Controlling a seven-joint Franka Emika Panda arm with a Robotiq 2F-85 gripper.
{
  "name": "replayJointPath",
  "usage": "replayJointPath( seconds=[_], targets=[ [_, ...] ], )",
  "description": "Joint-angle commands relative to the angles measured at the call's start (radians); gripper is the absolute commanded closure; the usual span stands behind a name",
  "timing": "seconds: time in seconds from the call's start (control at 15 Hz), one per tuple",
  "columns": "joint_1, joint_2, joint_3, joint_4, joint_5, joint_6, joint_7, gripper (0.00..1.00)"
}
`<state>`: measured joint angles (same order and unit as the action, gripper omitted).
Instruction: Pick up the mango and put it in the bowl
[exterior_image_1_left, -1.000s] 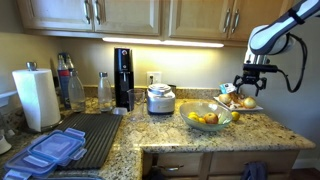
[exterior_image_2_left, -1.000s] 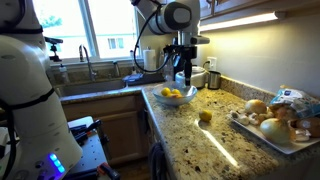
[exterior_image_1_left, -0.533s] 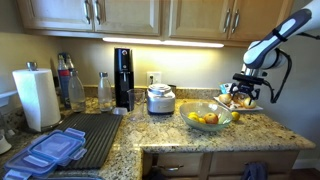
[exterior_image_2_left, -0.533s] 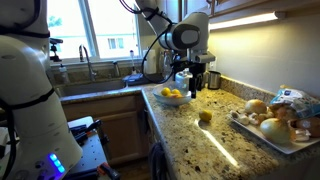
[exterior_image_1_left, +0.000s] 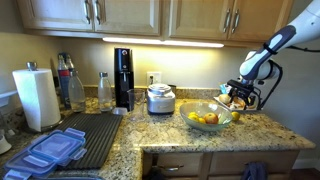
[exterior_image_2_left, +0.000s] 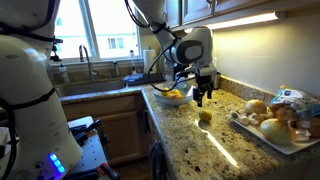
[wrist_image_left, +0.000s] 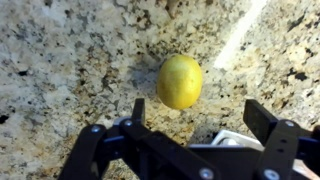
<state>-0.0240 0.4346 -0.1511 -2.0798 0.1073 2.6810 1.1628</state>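
Observation:
My gripper needs to come down over the mango's middle (exterior_image_2_left: 205, 115) (wrist_image_left: 180, 81) and close on its sides, because the open fingers are wider apart than the mango lying below them.
The mango (wrist_image_left: 180, 81) is a small yellow oval fruit lying on the speckled granite counter; in an exterior view it (exterior_image_2_left: 204, 115) lies between the bowl and a tray. The clear glass bowl (exterior_image_2_left: 173, 96) holds several yellow fruits and also shows in an exterior view (exterior_image_1_left: 210, 118). My gripper (wrist_image_left: 200, 115) is open and empty. It hangs just above the mango, which lies a little ahead of the two fingers. The gripper shows in both exterior views (exterior_image_2_left: 203, 98) (exterior_image_1_left: 238, 97), right beside the bowl.
A white tray (exterior_image_2_left: 268, 128) of onions and other produce lies beyond the mango. A silver-white appliance (exterior_image_1_left: 160, 99), a black bottle-shaped machine (exterior_image_1_left: 123, 78), bottles, a paper towel roll (exterior_image_1_left: 36, 97) and a dish mat with lids (exterior_image_1_left: 60, 142) stand along the counter. A sink (exterior_image_2_left: 95, 82) is behind.
The arm has come down and moved away from the tray toward the bowl side. The gripper now hangs low over the mango and stays open.

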Motion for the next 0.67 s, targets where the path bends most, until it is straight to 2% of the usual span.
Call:
replayJointPath(
  seconds=[0.0,0.6],
  targets=[
    [0.030,0.056,-0.032,0.036,0.014,0.015,0.063,0.00],
    [0.033,0.180,-0.038,0.129,0.025,-0.025,0.099,0.00]
  ],
)
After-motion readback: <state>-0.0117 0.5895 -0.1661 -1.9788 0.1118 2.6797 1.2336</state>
